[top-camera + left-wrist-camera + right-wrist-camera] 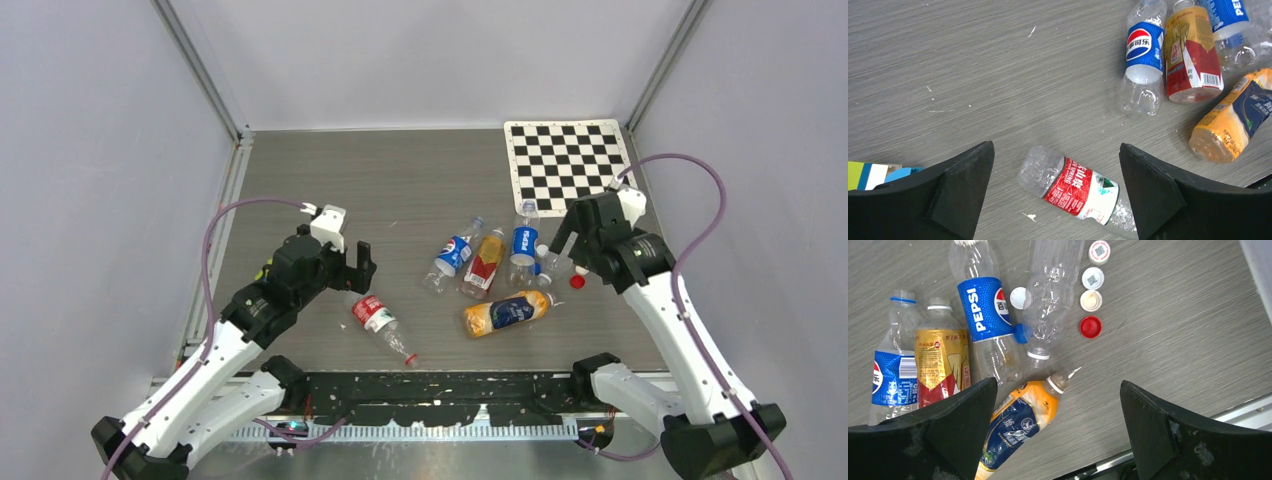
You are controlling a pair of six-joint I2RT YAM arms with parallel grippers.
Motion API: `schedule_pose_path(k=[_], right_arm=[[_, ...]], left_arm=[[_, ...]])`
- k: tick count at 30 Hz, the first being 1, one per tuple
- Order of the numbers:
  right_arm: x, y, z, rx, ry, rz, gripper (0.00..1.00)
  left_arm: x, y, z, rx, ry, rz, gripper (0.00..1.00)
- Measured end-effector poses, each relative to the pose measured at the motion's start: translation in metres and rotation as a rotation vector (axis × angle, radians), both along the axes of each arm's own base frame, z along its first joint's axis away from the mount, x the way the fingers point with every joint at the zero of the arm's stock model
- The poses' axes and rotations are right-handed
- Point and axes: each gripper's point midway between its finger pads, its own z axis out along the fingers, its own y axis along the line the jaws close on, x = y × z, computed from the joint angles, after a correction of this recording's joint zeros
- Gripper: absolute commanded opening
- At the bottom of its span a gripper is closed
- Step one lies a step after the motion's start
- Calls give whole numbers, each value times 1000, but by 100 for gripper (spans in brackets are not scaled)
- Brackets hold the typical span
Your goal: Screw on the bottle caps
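Observation:
The tabletop beyond the white cap at the row's far end (1099,252) is bare and leaves room for fingers, so the robot's right gripper will next move down past the red cap and around the white cap.
Several loose bottle caps lie together right of the bottles: a red cap (1090,326), a cream cap (1091,300) and two white caps (1093,277). The red cap also shows in the top view (577,282). Another white cap (1018,297) and a blue cap (1020,333) lie between the Pepsi bottle (988,315) and a clear bottle (1050,295). The orange bottle (1018,425) lies uncapped. My right gripper (1058,390) is open and empty above its neck. My left gripper (1056,150) is open and empty above a red-label bottle (1075,187), which has no cap, only a red ring at its neck (411,358).
A second Pepsi bottle (1144,55) and a yellow-red bottle (1193,55) lie in the cluster at mid table. A checkerboard (568,160) lies at the back right. A metal rail (430,400) runs along the near edge. Grey walls close in the sides and back.

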Motion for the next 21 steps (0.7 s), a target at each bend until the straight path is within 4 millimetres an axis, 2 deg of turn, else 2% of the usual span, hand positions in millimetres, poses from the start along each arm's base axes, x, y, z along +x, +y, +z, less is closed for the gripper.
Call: schedule_pose_path(k=[5,10,14,18,21], right_arm=[[7,8,-15,36,75,-35,100],[23,-2,-14,93,122,-141,100],[38,-33,-17,169,164,-288,100],[36,-67,-32,189,217,-414,99],[34,-84,-36,171,225,-461,97]], left_arm=[[-1,-3,-7,21,16,-10,100],[-1,-2,-8,24,14,-7,100],[-1,-1,-5,22,5,-4,100],[-2,0,-1,13,-9,-3,100],[-3,2,2,16,-23,-3,100]])
